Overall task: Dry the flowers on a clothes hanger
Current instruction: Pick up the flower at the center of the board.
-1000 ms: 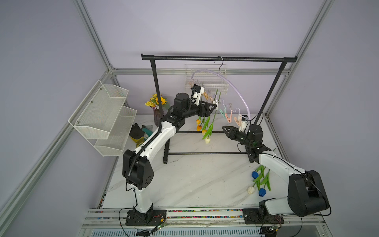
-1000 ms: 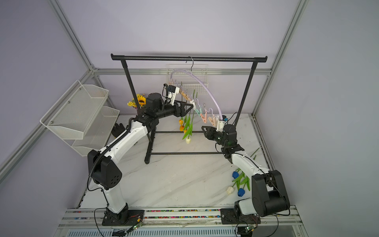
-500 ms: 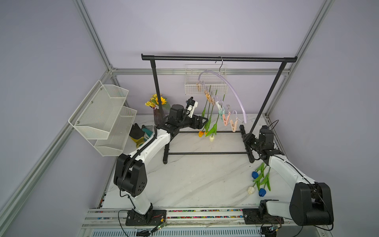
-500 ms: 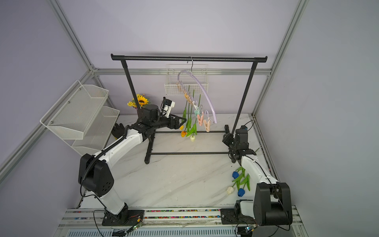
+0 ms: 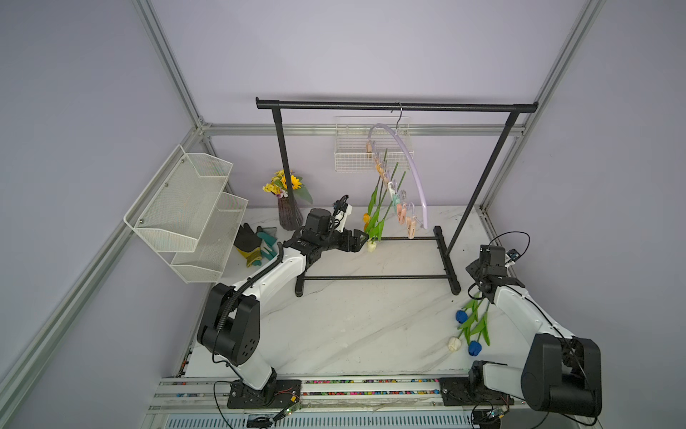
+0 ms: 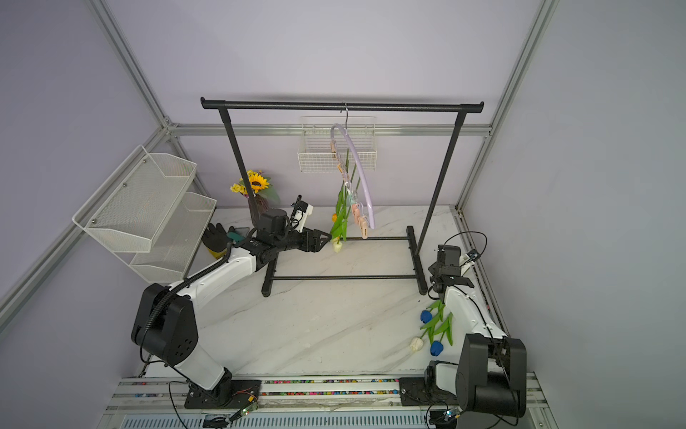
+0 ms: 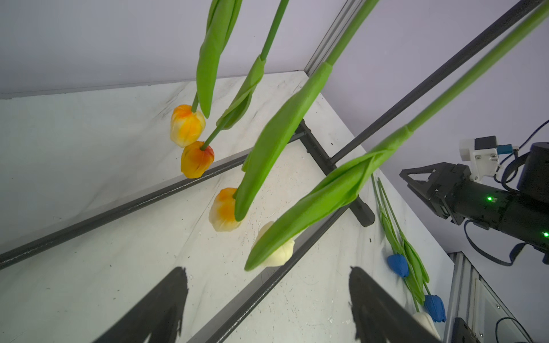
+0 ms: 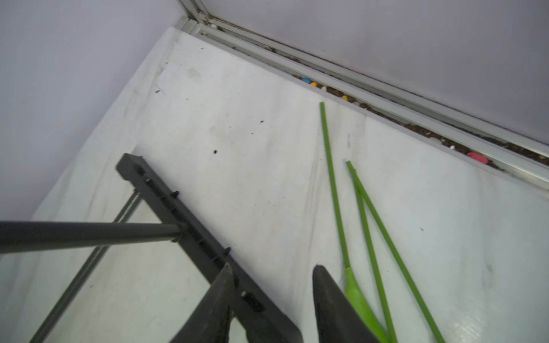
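My right gripper will next lower and move away from the rack's foot onto the nearest green stem [image 8: 335, 197], which is below it, toward the side.
The pale lilac clothes hanger [image 5: 412, 169] hangs by its hook from the rack bar, seen almost edge-on in both top views [image 6: 362, 174]. Several flowers [image 5: 375, 219] hang head-down from its clips, with yellow, orange and white heads [image 7: 196, 159]. My left gripper [image 5: 362, 241] is open and empty, level with the lowest heads and just beside the white one [image 7: 277, 252]; its own fingers [image 7: 160, 308] frame bare table. Three more flowers [image 5: 469, 330], two blue and one white, lie on the table at the right. My right gripper [image 8: 271, 285] is open and empty above the rack's foot, next to their green stems [image 8: 335, 190].
The black garment rack [image 5: 393, 107] spans the back, its foot bars [image 8: 190, 225] on the table. A sunflower vase [image 5: 287, 213], gloves [image 5: 256, 245] and white wire shelves [image 5: 185, 211] stand at the left. A wire basket [image 5: 352, 159] hangs on the back wall.
Both arms have dropped away from the hanger, the left to the flower heads, the right out to the rack's right foot. The freed hanger has swung round to hang nearly edge-on.
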Tool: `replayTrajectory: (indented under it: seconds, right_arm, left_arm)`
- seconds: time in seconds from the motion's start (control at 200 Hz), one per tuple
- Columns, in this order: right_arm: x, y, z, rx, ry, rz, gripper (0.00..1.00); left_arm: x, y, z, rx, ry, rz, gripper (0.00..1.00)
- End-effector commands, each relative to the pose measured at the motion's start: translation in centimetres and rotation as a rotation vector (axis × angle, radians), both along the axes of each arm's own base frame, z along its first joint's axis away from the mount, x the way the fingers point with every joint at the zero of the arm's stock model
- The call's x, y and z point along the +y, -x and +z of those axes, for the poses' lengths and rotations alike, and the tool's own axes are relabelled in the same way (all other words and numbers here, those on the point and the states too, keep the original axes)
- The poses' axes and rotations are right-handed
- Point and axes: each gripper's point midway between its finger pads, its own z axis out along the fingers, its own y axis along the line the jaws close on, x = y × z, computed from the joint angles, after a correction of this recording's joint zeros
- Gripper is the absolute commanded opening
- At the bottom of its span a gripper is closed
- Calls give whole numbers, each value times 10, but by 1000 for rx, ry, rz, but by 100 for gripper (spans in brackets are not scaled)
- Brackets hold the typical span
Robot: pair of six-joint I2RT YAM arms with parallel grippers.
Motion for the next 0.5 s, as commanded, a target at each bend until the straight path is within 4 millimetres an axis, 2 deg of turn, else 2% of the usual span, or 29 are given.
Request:
replayTrajectory:
  seconds: [0.0,0.07,0.21,0.355,0.495]
  right_arm:
    - [-19,3,-15,77,11,-81,47]
    - [-24,2,-29,111,-17,-97,47]
    - [-33,-5,-48,160,-52,-103,41]
    - [-40,-14,-66,206,-83,-86,24]
    - [-44,-18,-74,226,-99,-78,23]
  left_arm:
    - [5,-1,35,-90,30,28,85]
    - [5,0,36,-90,32,26,85]
    - [4,0,35,-87,36,19,85]
    - [2,-1,33,-80,34,8,86]
    - [0,-2,33,-77,39,1,85]
